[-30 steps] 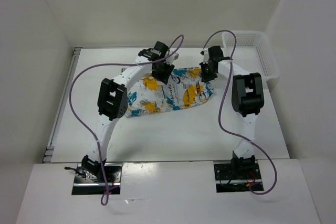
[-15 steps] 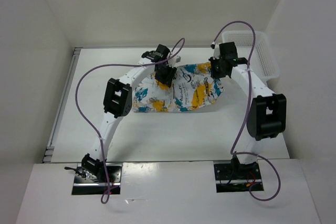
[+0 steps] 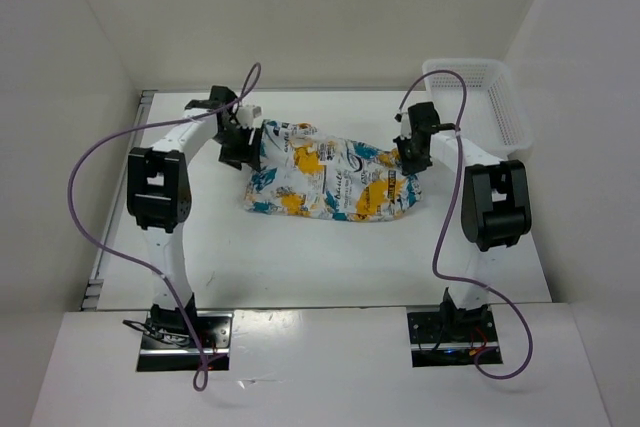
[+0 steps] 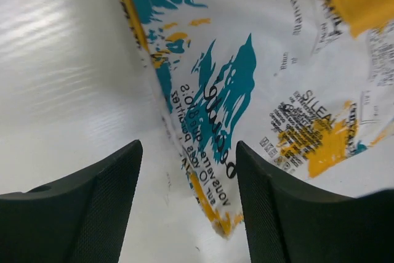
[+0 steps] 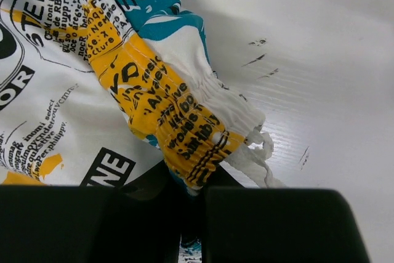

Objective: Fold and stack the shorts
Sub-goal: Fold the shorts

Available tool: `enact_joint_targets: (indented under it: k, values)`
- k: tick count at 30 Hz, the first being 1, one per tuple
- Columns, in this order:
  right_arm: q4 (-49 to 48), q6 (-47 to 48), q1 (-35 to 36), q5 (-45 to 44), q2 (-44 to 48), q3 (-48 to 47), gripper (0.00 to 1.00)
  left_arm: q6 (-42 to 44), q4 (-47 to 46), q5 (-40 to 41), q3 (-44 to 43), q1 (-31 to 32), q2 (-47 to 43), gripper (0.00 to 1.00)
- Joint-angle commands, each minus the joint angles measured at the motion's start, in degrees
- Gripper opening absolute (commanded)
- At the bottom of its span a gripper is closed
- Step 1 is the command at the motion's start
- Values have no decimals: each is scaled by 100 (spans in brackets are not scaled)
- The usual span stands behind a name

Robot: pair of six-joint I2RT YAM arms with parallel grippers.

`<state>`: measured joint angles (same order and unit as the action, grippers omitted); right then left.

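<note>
The left gripper will next lower its fingers on both sides of the shorts' hem edge beside the teal splash, because that edge lies loose on the table below the open fingers.
The shorts, white with teal, yellow and black print, lie stretched out flat across the middle of the table. My left gripper is at their left end. In the left wrist view it stands open, with a hem corner of the shorts lying loose on the table between the fingers. My right gripper sits at the right end of the shorts. The right wrist view shows it shut on the gathered yellow waistband, with white drawstring ends trailing beside it.
A white plastic mesh basket stands at the back right corner, just beyond the right arm. White walls enclose the table on the left, back and right. Purple cables loop above both arms.
My left gripper has swung left along the shorts and its jaws have opened off the fabric. The shorts now lie spread wider and flatter. My right gripper keeps its grip and has shifted slightly.
</note>
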<state>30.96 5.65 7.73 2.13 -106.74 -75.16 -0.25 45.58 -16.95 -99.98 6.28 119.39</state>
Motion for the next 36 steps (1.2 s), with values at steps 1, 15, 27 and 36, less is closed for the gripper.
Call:
enact_joint_targets:
  k: [1, 15, 27, 36]
  values:
    - [-231, 50, -26, 94, 31, -201, 0, 25, 47, -133, 225, 259, 382, 70]
    - [-231, 102, -26, 332, 30, -254, 2, 25, 74, -757, 182, -127, 1420, 39]
    - [-389, 480, -26, -951, 557, -1334, 88, 25, 319, -1267, -3, -637, 692, 0]
    - [15, 1105, 1239, 190, 444, -282, 9, 25, 601, -1328, -355, -751, -153, 0]
